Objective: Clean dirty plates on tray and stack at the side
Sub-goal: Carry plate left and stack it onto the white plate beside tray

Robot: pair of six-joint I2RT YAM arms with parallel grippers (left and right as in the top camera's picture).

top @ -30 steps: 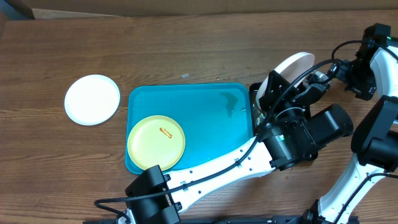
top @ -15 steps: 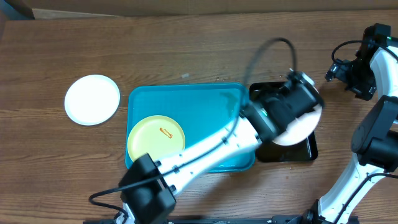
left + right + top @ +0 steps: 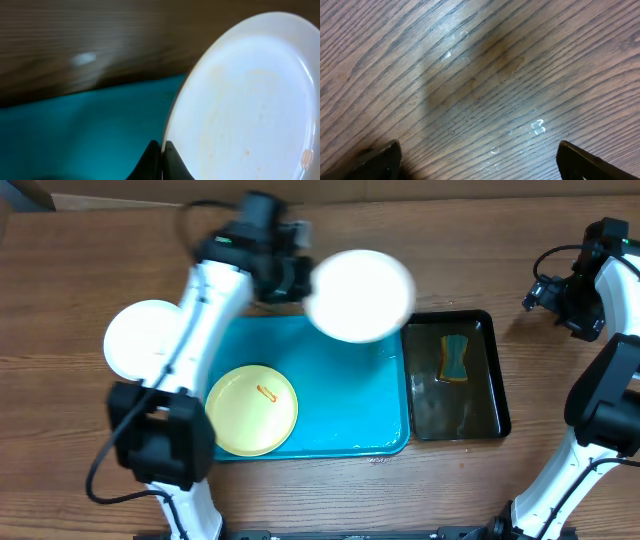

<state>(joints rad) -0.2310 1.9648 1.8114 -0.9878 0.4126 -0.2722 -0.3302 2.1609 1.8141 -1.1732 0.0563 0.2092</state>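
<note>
My left gripper's plate swings left in the overhead view next, then lowers onto the white plate atop the table [image 3: 142, 341], since that plate starts the stack.
My left gripper [image 3: 300, 278] is shut on the rim of a white plate [image 3: 360, 295] and holds it in the air above the far right part of the turquoise tray [image 3: 340, 420]. In the left wrist view the jaws [image 3: 161, 150] pinch the plate's [image 3: 250, 105] edge, with faint orange specks on its face. A pale yellow-green plate [image 3: 251, 409] with a small orange smear lies on the tray's left part. Another white plate [image 3: 148, 340] lies on the table left of the tray. My right gripper [image 3: 545, 292] is open and empty over bare wood [image 3: 480, 90] at the far right.
A narrow black tray [image 3: 456, 375] with water and a yellow-and-blue sponge [image 3: 456, 358] stands right of the turquoise tray. Water drops [image 3: 537, 126] lie on the wood under my right gripper.
My left arm has swung the white plate up out of the black tray and leftward over the turquoise tray's far edge. The sponge now shows. The right arm has stayed put.
</note>
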